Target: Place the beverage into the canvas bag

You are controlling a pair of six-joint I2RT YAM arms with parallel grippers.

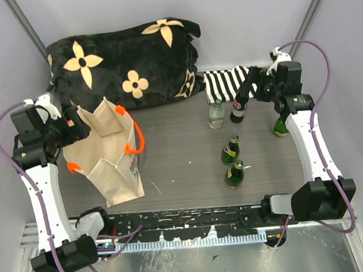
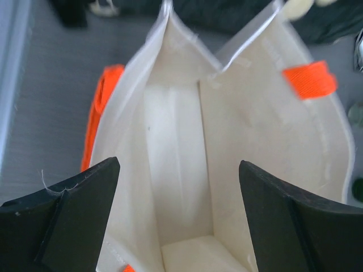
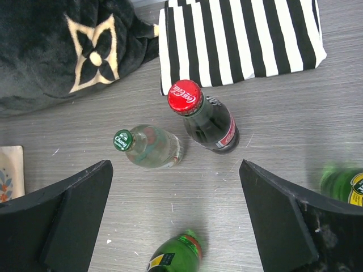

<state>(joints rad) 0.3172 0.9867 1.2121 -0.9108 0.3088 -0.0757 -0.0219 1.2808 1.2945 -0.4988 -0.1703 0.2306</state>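
Note:
The bag's rim facing the bottles is far to the left of my right gripper in the top view, so my right gripper needs to swing past the bottles onto that rim next.
The beige canvas bag (image 1: 111,156) with orange handles (image 1: 134,139) stands open at the left of the table. My left gripper (image 1: 75,128) hangs open at its left rim. The left wrist view looks down into the bag's bare inside (image 2: 176,130), and nothing lies between the fingers of the left gripper (image 2: 178,164). Several beverage bottles stand to the right: a red-capped cola bottle (image 1: 239,107) (image 3: 207,122), a clear bottle with a green cap (image 1: 216,115) (image 3: 150,147) and green bottles (image 1: 230,150) (image 3: 176,255). My right gripper (image 1: 251,84) (image 3: 176,164) is open above them, holding nothing.
A black flowered cushion (image 1: 126,62) lies along the back wall. Beside it is a black-and-white striped cloth (image 1: 227,83) (image 3: 238,39). Another green bottle (image 1: 235,174) stands nearer the front, and one more (image 1: 280,127) (image 3: 343,184) stands by the right arm.

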